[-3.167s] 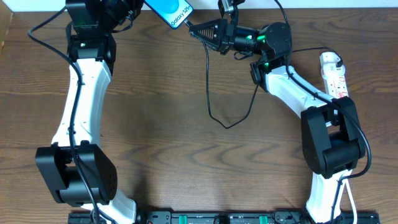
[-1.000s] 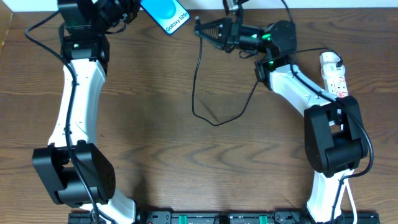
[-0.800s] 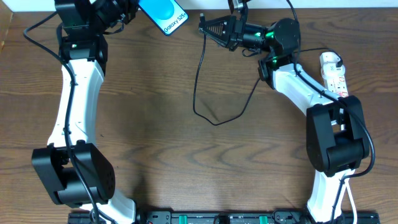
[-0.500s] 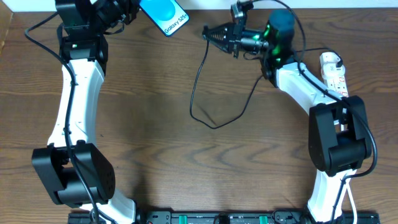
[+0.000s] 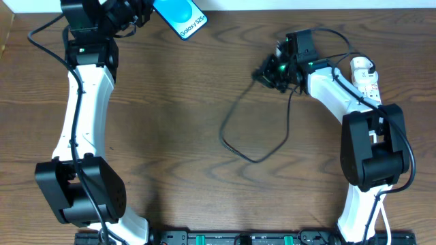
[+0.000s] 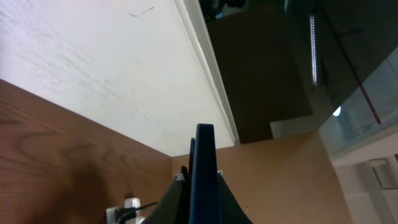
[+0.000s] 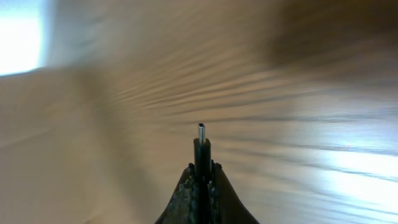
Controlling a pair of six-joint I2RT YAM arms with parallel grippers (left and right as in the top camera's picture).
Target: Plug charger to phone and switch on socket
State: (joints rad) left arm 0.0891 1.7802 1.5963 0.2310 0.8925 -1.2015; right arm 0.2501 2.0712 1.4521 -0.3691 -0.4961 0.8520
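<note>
My right gripper needs to lower next and pull back onto the bare wood inside the cable loop to release the connector tip, as that spot is clear.
My left gripper is shut on the phone and holds it raised at the table's far edge, blue screen up. In the left wrist view the phone stands edge-on between my fingers. My right gripper is shut on the charger's connector tip, which sticks out past my fingertips over blurred wood. The gripper is well right of the phone and points down-left. The charger's cable loops on the table below it. The white socket lies at the far right.
The socket end with a dark plug shows low in the left wrist view. The right arm's forearm runs beside the socket. A white wall stands behind the table's far edge. Both arm bases stand at the near edge.
My right gripper has swung away from the phone, right and toward the near side, now pointing down-left. The cable loop moved right with it. The left arm and phone stayed still.
</note>
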